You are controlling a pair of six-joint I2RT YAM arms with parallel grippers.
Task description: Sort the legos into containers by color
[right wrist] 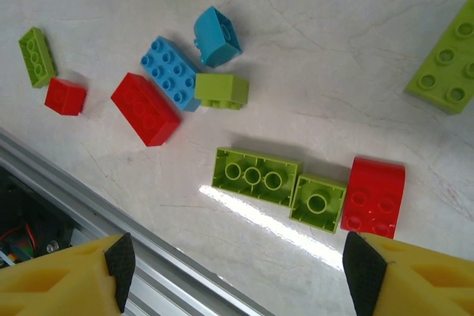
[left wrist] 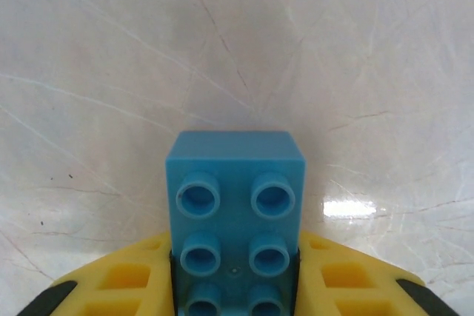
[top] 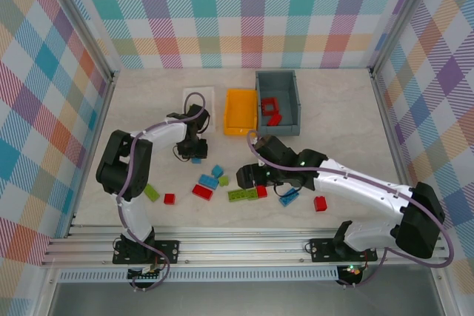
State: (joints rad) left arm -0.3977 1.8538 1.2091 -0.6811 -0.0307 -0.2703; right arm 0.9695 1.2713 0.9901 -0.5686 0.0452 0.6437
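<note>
The orange container (top: pixel 241 112) is empty and stands outward of my left gripper. My left gripper will lift the cyan brick next, carry it outward over the bottom of the orange container and let it go.
My left gripper (left wrist: pixel 235 290) is shut on a cyan lego brick (left wrist: pixel 235 205), studs facing the camera, just above the marble table. From above, the left gripper (top: pixel 195 152) sits in front of the white container (top: pixel 209 109). My right gripper (right wrist: pixel 241 264) is open over a lime green upside-down long brick (right wrist: pixel 256 176), a small green one (right wrist: pixel 318 203) and a red brick (right wrist: pixel 374 196), touching none of them. From above, the right gripper (top: pixel 252 177) hangs near the table's middle. The orange container (top: pixel 241 112) holds nothing I can see. The grey container (top: pixel 289 83) holds red pieces (top: pixel 270 109).
Loose bricks lie left of the right gripper: a red long one (right wrist: pixel 144 107), blue (right wrist: pixel 172 72), cyan (right wrist: pixel 217 36), green (right wrist: pixel 222 90), a small red (right wrist: pixel 65 97) and green (right wrist: pixel 37 55). A blue brick (top: pixel 289 197) and a red one (top: pixel 320 203) lie right. A metal rail (top: pixel 237 236) runs along the near edge.
</note>
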